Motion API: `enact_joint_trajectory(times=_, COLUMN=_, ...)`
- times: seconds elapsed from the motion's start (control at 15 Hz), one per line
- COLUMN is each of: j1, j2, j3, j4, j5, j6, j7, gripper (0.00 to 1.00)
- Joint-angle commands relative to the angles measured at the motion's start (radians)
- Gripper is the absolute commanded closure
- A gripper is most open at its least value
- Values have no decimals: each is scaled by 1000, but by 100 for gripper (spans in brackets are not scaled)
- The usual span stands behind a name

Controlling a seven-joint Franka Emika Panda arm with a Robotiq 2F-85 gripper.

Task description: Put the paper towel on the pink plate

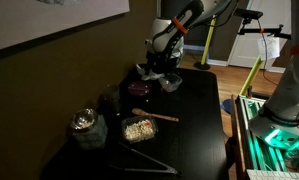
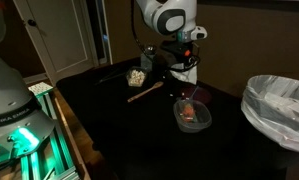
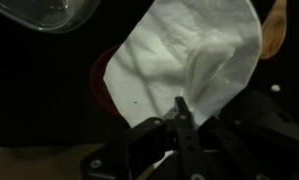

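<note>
The gripper moves outward next, then down, lays the paper towel over the pink plate (image 3: 97, 82) and releases it, since the towel still hangs above the plate.
The white paper towel (image 3: 189, 55) hangs from my gripper (image 3: 179, 112), whose fingers are shut on its lower edge. In the wrist view it covers most of the pink plate (image 3: 97, 82); only the plate's left rim shows. In an exterior view my gripper (image 1: 161, 62) holds the towel (image 1: 161, 76) at the far end of the black table, just above and beside the pink plate (image 1: 141, 89). From the opposite side the gripper (image 2: 185, 64) and the towel (image 2: 187, 76) also show, but I cannot make out the plate there.
On the black table (image 1: 199, 120) are a glass jar (image 1: 84, 122), a container of snacks (image 1: 139, 128), a wooden spoon (image 1: 161, 116) and tongs (image 1: 149, 160). A glass bowl (image 2: 192, 115) and a lined bin (image 2: 279, 105) show in an exterior view.
</note>
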Motion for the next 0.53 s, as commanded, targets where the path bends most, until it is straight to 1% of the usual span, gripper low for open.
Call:
enact_joint_trajectory(times=0.0, j1=21, j2=49, j3=-59, j4=140, j5=27, j6=-15, j7=141, gripper=99)
enact_joint_trajectory(times=0.2, j1=60, j2=106, j3=-114, j4=267, j5=8, j6=-32, j7=293, gripper=99)
enact_joint_trajectory(times=0.33, j1=79, j2=151, j3=-133, j4=338, j5=3, j6=-55, j7=356, gripper=99)
enact_joint_trajectory(times=0.4, j1=48, j2=79, j3=-104, j4=244, j5=14, j6=-21, j7=280, gripper=99)
enact_joint_trajectory(times=0.47, j1=53, j2=92, j3=-106, j4=263, j5=13, j6=-23, j7=288, gripper=96)
